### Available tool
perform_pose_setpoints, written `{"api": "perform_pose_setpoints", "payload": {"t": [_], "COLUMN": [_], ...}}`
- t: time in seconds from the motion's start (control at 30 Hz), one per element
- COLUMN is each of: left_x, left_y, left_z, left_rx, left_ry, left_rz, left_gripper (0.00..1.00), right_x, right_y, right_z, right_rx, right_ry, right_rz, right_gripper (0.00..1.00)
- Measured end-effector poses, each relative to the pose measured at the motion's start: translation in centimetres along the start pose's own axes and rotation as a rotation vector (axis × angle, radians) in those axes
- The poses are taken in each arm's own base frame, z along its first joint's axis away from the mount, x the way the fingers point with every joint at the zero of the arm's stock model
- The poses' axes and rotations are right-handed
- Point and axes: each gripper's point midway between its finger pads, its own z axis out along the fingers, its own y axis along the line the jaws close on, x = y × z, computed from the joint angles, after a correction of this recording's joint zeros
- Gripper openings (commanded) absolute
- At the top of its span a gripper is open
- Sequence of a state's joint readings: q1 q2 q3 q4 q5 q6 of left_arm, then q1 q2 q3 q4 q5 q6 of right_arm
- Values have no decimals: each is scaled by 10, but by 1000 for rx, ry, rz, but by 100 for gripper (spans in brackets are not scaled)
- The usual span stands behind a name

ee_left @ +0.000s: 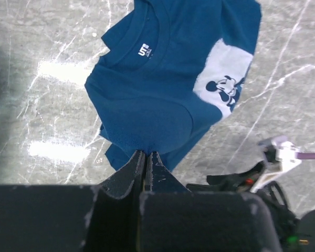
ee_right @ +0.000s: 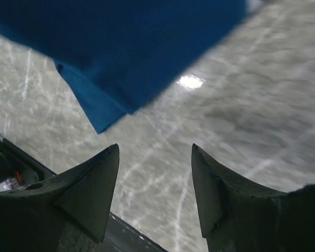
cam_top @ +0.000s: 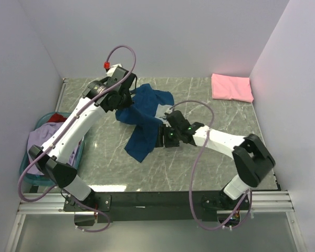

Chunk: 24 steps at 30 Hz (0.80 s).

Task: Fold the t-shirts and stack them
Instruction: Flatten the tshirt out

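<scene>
The navy t-shirt's lower corner is the loose end opposite my held fold. I should move my right gripper left in the top view and down onto it.
A navy blue t-shirt hangs crumpled over the middle of the table, lifted at one edge. In the left wrist view its collar, neck label and pale print face up. My left gripper is shut on a fold of the navy t-shirt; in the top view the left gripper sits at the shirt's upper left. My right gripper is open with only bare table between its fingers, just below the navy t-shirt's lower corner. In the top view the right gripper is at the shirt's right edge.
A folded pink t-shirt lies at the far right corner. A teal basket at the left edge holds a lavender t-shirt and a red one. White walls enclose the marbled table.
</scene>
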<state>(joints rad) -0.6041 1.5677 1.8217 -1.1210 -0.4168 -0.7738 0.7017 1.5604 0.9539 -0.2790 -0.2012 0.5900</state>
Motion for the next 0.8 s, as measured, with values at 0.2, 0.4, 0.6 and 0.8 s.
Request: {"api": "perform_pose_setpoints", "payload": {"t": [0.2,0.4,0.6,0.8], "left_x": [-3,-38,-52,-41], "left_y": [8,31,59,78], "left_z": [10,8,18,33], "left_rx": [-35,-97,-178,-231], "left_ry": [6,-80,-111,-78], "left_rz": [8,-32,-52,-38], "left_gripper": [1,1,1,1], "right_x": [1,1,15,28], "right_y": [17,31,76,96], "right_z": [29,42,46,61], "right_rx": [23,44,46,95], "right_ry": [24,25,30,63], "right_rz": [9,-24,-181,-301], "right_gripper": [64,62,60,60]}}
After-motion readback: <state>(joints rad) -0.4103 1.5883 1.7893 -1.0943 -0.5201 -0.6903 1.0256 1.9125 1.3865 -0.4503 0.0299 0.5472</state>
